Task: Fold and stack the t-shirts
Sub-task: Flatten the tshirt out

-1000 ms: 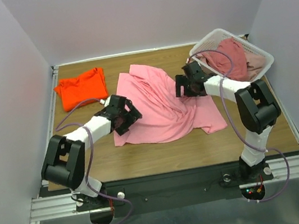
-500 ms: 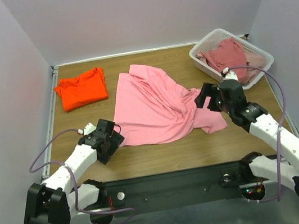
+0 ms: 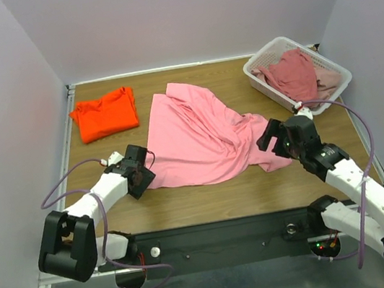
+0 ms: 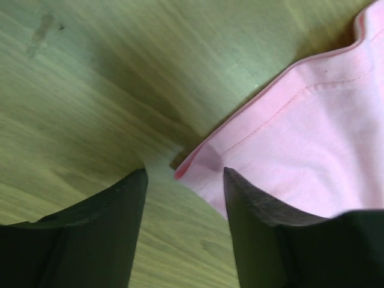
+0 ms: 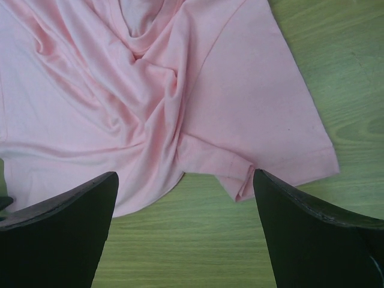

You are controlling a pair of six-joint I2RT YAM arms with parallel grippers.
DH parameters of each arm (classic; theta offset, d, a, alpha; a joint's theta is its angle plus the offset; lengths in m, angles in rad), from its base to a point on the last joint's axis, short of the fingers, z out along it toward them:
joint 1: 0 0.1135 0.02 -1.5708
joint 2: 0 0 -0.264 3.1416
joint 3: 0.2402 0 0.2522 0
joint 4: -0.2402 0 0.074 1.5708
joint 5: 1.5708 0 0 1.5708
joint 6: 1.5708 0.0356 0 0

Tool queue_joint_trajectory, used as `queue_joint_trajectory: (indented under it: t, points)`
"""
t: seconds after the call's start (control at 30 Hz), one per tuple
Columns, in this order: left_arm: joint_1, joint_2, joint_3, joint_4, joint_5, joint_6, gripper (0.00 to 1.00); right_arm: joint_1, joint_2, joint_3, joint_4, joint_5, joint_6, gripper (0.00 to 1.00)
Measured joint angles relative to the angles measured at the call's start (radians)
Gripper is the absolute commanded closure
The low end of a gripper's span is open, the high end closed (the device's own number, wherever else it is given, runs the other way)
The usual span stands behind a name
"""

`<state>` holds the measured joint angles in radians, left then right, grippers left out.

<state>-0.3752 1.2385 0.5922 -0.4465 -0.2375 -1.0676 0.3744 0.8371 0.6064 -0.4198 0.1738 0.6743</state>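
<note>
Next, my right gripper moves down toward the right in its wrist view and closes on the sleeve's outer corner (image 3: 290,163) (image 5: 332,165), which sticks out onto bare wood.
A bubblegum pink t-shirt (image 3: 202,139) lies spread and wrinkled on the wooden table, also in the right wrist view (image 5: 150,90). My left gripper (image 3: 142,175) is open, low over the table at the shirt's near left corner (image 4: 192,165), which lies just ahead of the open fingers. My right gripper (image 3: 269,135) is open and empty above the shirt's near right sleeve (image 5: 240,186). A folded orange t-shirt (image 3: 105,114) lies at the far left. Dusty rose (image 3: 292,73) and pale pink (image 3: 328,78) shirts sit in the basket.
The white slatted basket (image 3: 257,75) stands at the far right corner. Bare wood (image 3: 222,196) runs along the table's near edge. Grey walls enclose the table on three sides.
My left gripper moved down and left to the pink shirt's near left corner. My right arm swung back from the basket side and now hovers over the shirt's near right sleeve.
</note>
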Motion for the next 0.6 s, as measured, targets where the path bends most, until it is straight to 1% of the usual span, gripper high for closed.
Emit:
queue_joint_trajectory:
  t: [0.07, 0.1, 0.13, 0.2, 0.3, 0.33, 0.37, 0.43, 0.6]
  points:
    - [0.000, 0.013, 0.003, 0.017, -0.003, 0.005, 0.46, 0.000, -0.001, 0.000, -0.008, 0.006, 0.005, 0.00]
    - [0.001, 0.017, 0.005, 0.026, -0.003, 0.008, 0.47, 0.000, -0.002, 0.000, -0.013, 0.009, 0.006, 0.00]
    - [0.002, 0.023, 0.005, 0.041, -0.003, 0.012, 0.55, 0.000, -0.005, 0.000, -0.019, 0.011, 0.008, 0.00]
    - [0.004, 0.036, 0.008, 0.064, 0.001, 0.019, 0.63, 0.000, -0.010, -0.001, -0.026, 0.015, 0.011, 0.00]
    - [0.004, 0.056, 0.012, 0.104, 0.011, 0.028, 0.64, 0.000, -0.020, -0.002, -0.039, 0.029, 0.016, 0.00]
    - [0.004, 0.059, 0.012, 0.117, 0.016, 0.031, 0.67, 0.000, -0.025, -0.002, -0.047, 0.038, 0.019, 0.00]
    - [0.004, 0.062, 0.012, 0.129, 0.021, 0.031, 0.75, 0.000, -0.027, -0.002, -0.051, 0.044, 0.021, 0.00]
    - [0.004, 0.066, 0.008, 0.146, 0.032, 0.036, 1.00, 0.000, -0.037, -0.002, -0.066, 0.066, 0.026, 0.00]
    - [0.004, 0.069, 0.003, 0.174, 0.055, 0.049, 1.00, 0.000, -0.045, -0.002, -0.094, 0.121, 0.042, 0.00]
